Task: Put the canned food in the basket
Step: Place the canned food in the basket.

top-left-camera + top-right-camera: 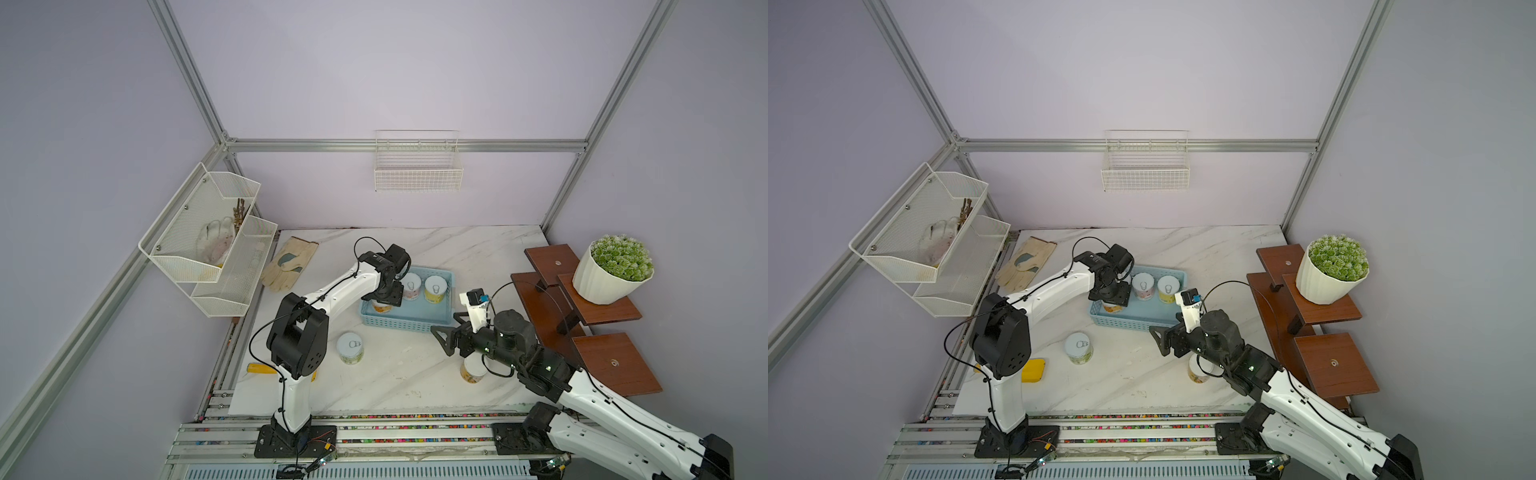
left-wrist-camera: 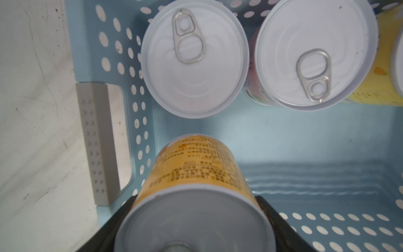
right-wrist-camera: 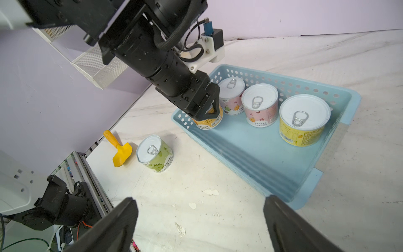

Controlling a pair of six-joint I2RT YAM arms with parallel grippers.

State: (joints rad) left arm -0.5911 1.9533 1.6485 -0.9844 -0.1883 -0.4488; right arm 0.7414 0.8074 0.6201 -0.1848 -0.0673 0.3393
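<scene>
The spot on the bottom of the basket beside the end pull-ring can is bare, so the left gripper will lower the orange-labelled can (image 2: 194, 170) there and release it.
The light blue basket (image 1: 405, 324) (image 3: 272, 157) stands mid-table. My left gripper (image 1: 384, 297) (image 2: 194, 213) is shut on an orange-labelled can (image 3: 208, 122) (image 2: 194, 170), held inside the basket at its near left corner. Three cans with pull rings (image 3: 231, 96) (image 3: 259, 104) (image 3: 304, 117) stand along the basket's far side. A green-labelled can (image 1: 350, 348) (image 3: 154, 152) stands on the table in front of the basket. Another can (image 1: 472, 372) stands under my right arm. My right gripper (image 1: 446, 336) (image 3: 199, 224) hangs open and empty before the basket's near right corner.
A yellow tool (image 3: 118, 148) lies by the left arm's base and a glove (image 1: 289, 264) at the far left. A white mesh rack (image 1: 208, 241) hangs left and a wire basket (image 1: 417, 166) on the back wall. Brown stepped shelves (image 1: 582, 316) with a plant pot (image 1: 611, 270) stand right.
</scene>
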